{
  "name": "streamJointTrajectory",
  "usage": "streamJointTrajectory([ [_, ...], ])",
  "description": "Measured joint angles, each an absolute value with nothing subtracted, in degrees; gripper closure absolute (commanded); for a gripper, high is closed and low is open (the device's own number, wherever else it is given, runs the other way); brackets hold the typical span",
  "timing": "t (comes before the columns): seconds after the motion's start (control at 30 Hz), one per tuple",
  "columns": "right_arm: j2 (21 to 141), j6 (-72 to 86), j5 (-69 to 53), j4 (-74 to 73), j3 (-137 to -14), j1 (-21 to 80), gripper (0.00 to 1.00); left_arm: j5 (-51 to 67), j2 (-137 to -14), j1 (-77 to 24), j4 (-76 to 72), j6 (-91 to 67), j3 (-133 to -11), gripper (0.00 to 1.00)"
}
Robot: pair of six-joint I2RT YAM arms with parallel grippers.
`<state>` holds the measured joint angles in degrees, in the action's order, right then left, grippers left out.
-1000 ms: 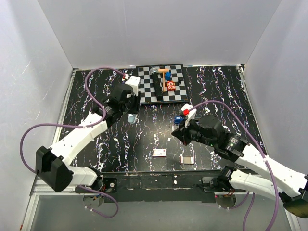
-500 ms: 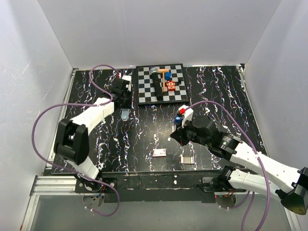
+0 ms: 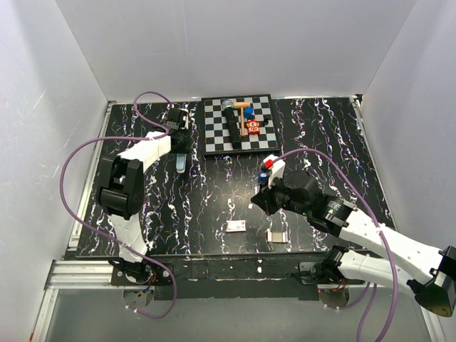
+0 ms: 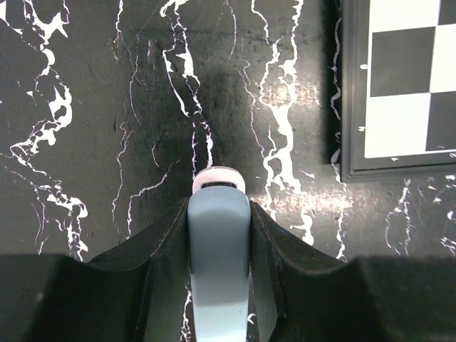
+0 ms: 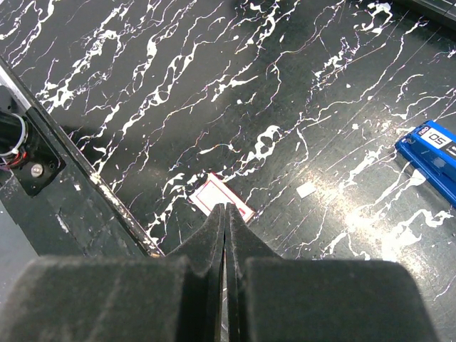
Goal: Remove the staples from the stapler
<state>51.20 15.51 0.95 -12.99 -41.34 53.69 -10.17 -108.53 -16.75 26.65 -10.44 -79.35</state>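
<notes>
Next, my left gripper lowers the stapler [image 3: 181, 163] slightly onto empty table beside the checkerboard, then opens.
A slim pale-blue stapler [image 4: 219, 263] is clamped lengthwise between my left gripper's [image 4: 219, 239] dark fingers, its pale nose poking out just above the marbled black table. From above, the stapler [image 3: 181, 163] hangs under the left gripper [image 3: 180, 152], just left of the checkerboard's near-left corner. My right gripper [image 5: 225, 210] is shut with nothing in it, hovering over a small white-and-red flat box [image 5: 214, 194]. The same gripper [image 3: 258, 201] shows mid-table in the top view.
The checkerboard [image 3: 214, 135] at the back carries a toy hammer [image 3: 244, 114], a dark bar and coloured blocks. A blue box [image 5: 432, 158] lies behind the right gripper and a white chip [image 5: 306, 189] just left of it. The flat box [image 3: 236, 226] and a second small piece [image 3: 276, 236] lie near the front edge.
My left arm has folded back and swung left, carrying the stapler down and left, away from the checkerboard's near-left corner. The right arm shifted slightly left, still shut.
</notes>
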Motion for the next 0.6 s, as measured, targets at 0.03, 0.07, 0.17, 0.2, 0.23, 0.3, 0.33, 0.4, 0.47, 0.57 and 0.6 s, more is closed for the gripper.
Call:
streamJointTrajectory([
  [0.03, 51.3, 15.5, 1.0, -12.9, -41.3, 53.7, 0.99, -10.2, -109.4, -16.6, 26.6, -10.4, -79.7, 1.0],
  [0.07, 51.5, 15.5, 1.0, -12.8, -41.3, 53.7, 0.99, -10.2, -110.0, -16.4, 26.6, -10.3, -79.9, 0.98],
  [0.17, 52.0, 15.5, 1.0, -12.4, -41.3, 53.7, 0.99, -10.1, -112.3, -16.0, 26.5, -10.3, -80.6, 0.89],
  [0.2, 52.2, 15.5, 1.0, -12.4, -41.3, 53.7, 0.99, -10.1, -113.0, -15.9, 26.5, -10.2, -80.6, 0.89],
  [0.23, 52.2, 15.5, 1.0, -12.3, -41.3, 53.7, 0.99, -10.1, -113.3, -15.9, 26.6, -10.1, -80.6, 0.87],
  [0.3, 52.3, 15.5, 1.0, -12.2, -41.3, 53.7, 0.99, -10.1, -114.2, -15.9, 26.5, -10.0, -80.6, 0.78],
  [0.33, 52.3, 15.5, 1.0, -12.2, -41.3, 53.7, 0.99, -10.1, -114.5, -15.8, 26.5, -9.9, -80.6, 0.71],
  [0.4, 52.3, 15.6, 1.0, -12.2, -41.3, 53.7, 0.99, -10.2, -114.5, -15.8, 26.4, -9.8, -80.6, 0.54],
  [0.47, 52.3, 15.7, 1.0, -12.2, -41.3, 53.7, 0.99, -10.2, -114.5, -15.7, 25.9, -9.4, -80.6, 0.32],
  [0.57, 52.3, 15.9, 1.1, -12.2, -41.3, 53.7, 0.99, -10.3, -114.6, -15.6, 25.1, -9.1, -80.6, 0.27],
  [0.6, 52.3, 15.9, 1.1, -12.2, -41.3, 53.7, 0.98, -10.4, -114.5, -15.6, 24.9, -9.0, -80.6, 0.25],
])
